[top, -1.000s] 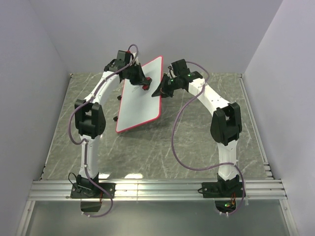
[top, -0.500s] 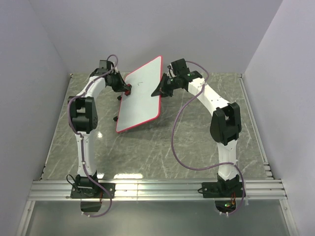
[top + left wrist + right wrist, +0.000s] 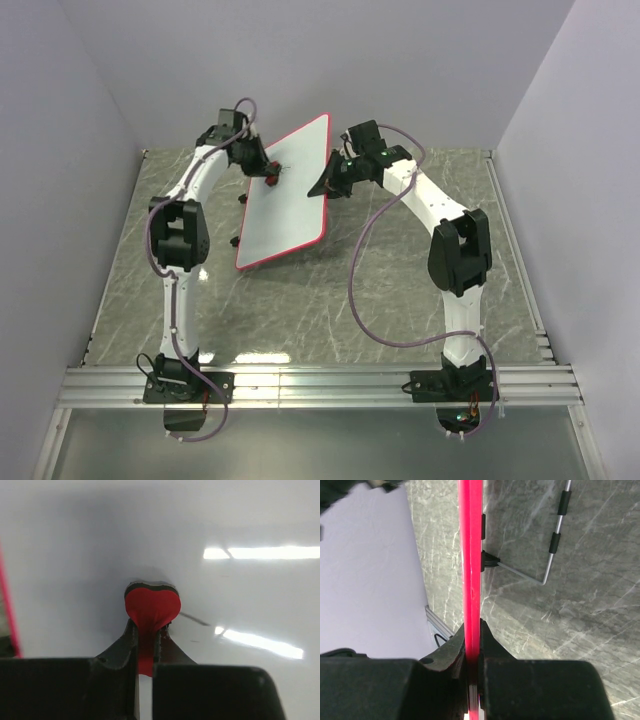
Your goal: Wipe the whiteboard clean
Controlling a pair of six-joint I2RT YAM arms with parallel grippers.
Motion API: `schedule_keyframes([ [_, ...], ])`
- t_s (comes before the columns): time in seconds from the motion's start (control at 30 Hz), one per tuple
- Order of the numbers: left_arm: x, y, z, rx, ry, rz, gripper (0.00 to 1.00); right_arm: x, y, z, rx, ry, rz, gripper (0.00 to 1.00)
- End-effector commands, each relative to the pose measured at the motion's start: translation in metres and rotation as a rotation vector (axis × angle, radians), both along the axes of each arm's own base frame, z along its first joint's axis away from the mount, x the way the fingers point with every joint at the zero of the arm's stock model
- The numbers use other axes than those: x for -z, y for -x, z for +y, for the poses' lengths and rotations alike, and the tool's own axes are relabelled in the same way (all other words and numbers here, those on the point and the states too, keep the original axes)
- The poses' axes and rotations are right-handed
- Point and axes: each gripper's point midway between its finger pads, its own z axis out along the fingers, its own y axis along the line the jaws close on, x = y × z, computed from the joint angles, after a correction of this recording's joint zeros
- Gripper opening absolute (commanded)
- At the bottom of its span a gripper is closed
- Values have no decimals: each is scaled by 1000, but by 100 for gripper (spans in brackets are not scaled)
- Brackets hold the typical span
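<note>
My left gripper will move off the board and down to let go of the eraser (image 3: 151, 609), since bare tabletop lies below it and to its left in the top view.
The whiteboard (image 3: 290, 200), white with a thin red rim, stands tilted on the table at the back. My left gripper (image 3: 266, 172) is shut on a small red eraser (image 3: 151, 609) and presses it against the board's upper left part. A faint dark stroke (image 3: 194, 619) shows on the board just right of the eraser. My right gripper (image 3: 330, 178) is shut on the board's right red rim (image 3: 471, 570), seen edge-on between the jaws, and holds the board up.
The grey marble table (image 3: 330, 310) spreads in front of the board. A wire stand with black sleeves (image 3: 554, 540) shows behind the board. Lilac walls close in the back and both sides. An aluminium rail (image 3: 320, 385) runs along the near edge.
My left gripper with the eraser swept from the board's upper part out to its left edge, then came back onto the upper left. The right gripper and board stayed still.
</note>
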Motion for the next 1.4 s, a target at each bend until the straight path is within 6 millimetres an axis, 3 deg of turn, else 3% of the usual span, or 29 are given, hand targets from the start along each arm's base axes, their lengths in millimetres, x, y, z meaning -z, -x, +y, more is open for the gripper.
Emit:
schedule_keyframes([
  [0.0,-34,49,-115,284,122,-9,0,46,31,-14,-87,186,37,0],
  [0.13,-36,68,-137,354,135,2,0,47,33,-12,-91,191,36,0],
  [0.23,-20,73,-134,343,97,41,0,48,34,-12,-92,194,40,0],
  [0.4,18,57,-105,227,20,118,0,44,36,-12,-94,195,31,0],
  [0.5,49,38,-61,117,-7,180,0,43,41,-13,-99,204,29,0],
  [0.63,85,29,-24,67,-115,219,0,40,46,-18,-102,217,21,0],
  [0.67,98,30,-20,62,-127,241,0,39,48,-18,-104,219,19,0],
  [0.83,124,45,-1,52,-170,312,0,40,51,-21,-104,227,18,0],
  [1.0,113,49,2,46,-174,298,0,42,50,-17,-100,212,19,0],
  [1.23,36,32,16,-22,-129,141,0,39,46,-16,-97,208,5,0],
  [1.27,12,30,21,-39,-121,97,0,39,46,-16,-97,209,5,0],
  [1.37,-15,33,52,-121,-111,62,0,36,45,-13,-101,201,-2,0],
])
